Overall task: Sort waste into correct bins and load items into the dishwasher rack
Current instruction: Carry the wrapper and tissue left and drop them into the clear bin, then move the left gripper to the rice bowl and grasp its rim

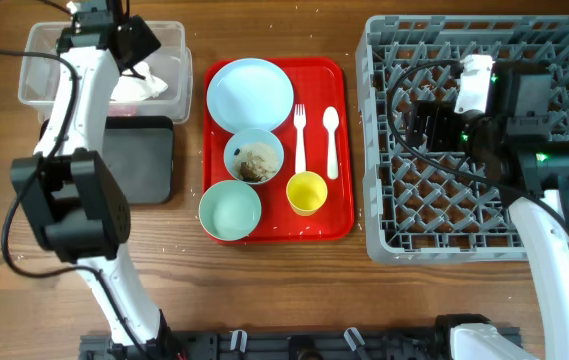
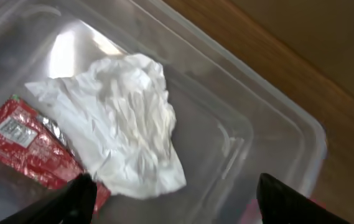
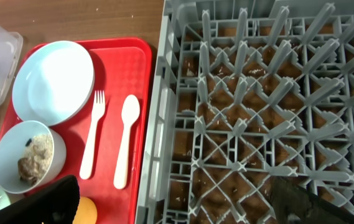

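Note:
The pale blue bowl holds scraps and is to the right of the clear bin in the overhead view, so my left gripper needs to cross next and lower onto its fork-side rim.
The crumpled white napkin and the red snack wrapper lie inside the clear tub. My left gripper is open and empty just above them; from overhead it hovers over the tub. On the red serving tray sit the pale blue plate, the small pale blue bowl holding brownish food scraps, the mint-green bowl, the yellow cup, the white fork and spoon. My right gripper is open and empty above the left side of the grey rack.
The black tray lies in front of the tub, partly under my left arm. The rack holds only its upright pegs. Bare wooden table lies along the front edge.

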### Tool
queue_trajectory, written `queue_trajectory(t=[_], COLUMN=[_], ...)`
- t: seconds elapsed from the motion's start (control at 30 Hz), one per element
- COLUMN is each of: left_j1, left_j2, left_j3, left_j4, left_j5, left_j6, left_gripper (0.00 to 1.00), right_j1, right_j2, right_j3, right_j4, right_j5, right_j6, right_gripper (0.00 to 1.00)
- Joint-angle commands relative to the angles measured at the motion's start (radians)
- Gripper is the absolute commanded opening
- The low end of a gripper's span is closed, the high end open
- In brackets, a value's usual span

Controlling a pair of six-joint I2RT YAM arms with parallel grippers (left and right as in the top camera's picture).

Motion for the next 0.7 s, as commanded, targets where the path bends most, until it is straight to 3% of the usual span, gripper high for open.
queue_trajectory(t=[0.0,0.1,0.17,0.27,0.4,0.5,0.67], left_j1=[-0.016,-0.075,-0.139,-0.254,-0.417,-0.475,-0.551], left_j2=[-0.208,-0.274,-0.270,-0.255,-0.229,-0.188,-0.098], left_j3=[0.014,0.014,0.012,-0.026,-0.136,-0.184,-0.236], left_j4=[-0.114,-0.284,-0.397,-0.453,-0.376,-0.331,-0.217], left_j5=[0.175,0.192,0.285,0.321,0.313,0.272,0.235], left_j6=[0.052,0.051,0.051,0.052,0.047,0.027,0.018], left_gripper=[0.83,0.81,0.77,0.76,0.73,0.65,0.63], right_j1=[0.004,0.004,0.004,0.004,0.004,0.004,0.004], right_j2=[0.011,0.011,0.011,0.011,0.011,0.011,0.011], right_j3=[0.012,0.012,0.012,0.012,0.012,0.011,0.011], right_j4=[0.002,0.002,0.002,0.010,0.013,0.007,0.000], right_j5=[-0.010,-0.010,-0.010,-0.010,-0.010,-0.010,-0.010], right_j6=[0.018,0.018,0.019,0.041,0.070,0.070,0.070], right_gripper=[1.00,1.00,1.00,1.00,1.00,1.00,0.99])
